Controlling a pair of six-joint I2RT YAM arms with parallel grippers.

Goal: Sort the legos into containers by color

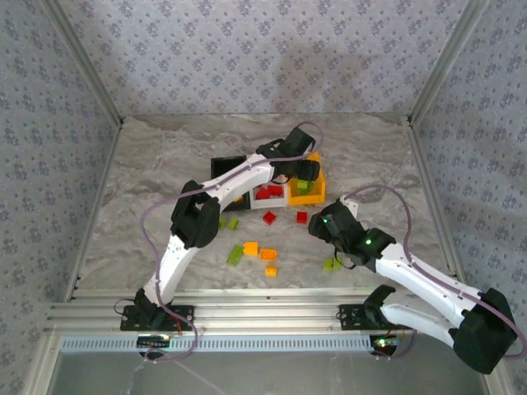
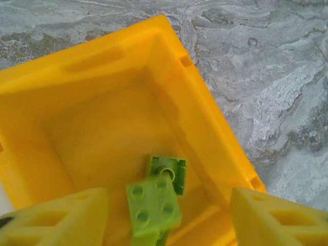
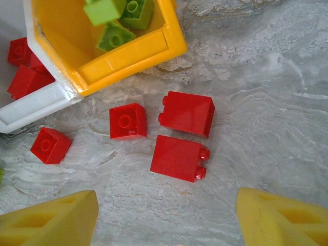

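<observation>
The nearest red lego lies below and outward of the right gripper's fingers, and another red lego crowds its far side, so the right gripper will lower outward onto the ends of the nearest one next.
My left gripper (image 2: 169,221) (image 1: 302,176) hangs open over the orange-yellow bin (image 2: 102,66) (image 1: 316,194). A lime green lego (image 2: 154,204) is loose between its fingers and touches neither; another green one (image 2: 168,171) lies on the bin floor. My right gripper (image 3: 166,220) (image 1: 314,224) is open low over the table, with nothing between its fingers. Ahead of it lie three red legos (image 3: 178,159) (image 3: 187,114) (image 3: 127,121). The white bin (image 3: 36,105) (image 1: 272,201) holds red legos (image 3: 23,66). The black bin (image 1: 227,168) stands left of it.
Loose legos lie on the marble table in front of the bins: red (image 1: 269,217), green (image 1: 235,255) (image 1: 332,264) and orange (image 1: 250,248) (image 1: 268,253). Another red one (image 3: 49,145) sits beside the white bin. Metal frame posts and patterned walls ring the table.
</observation>
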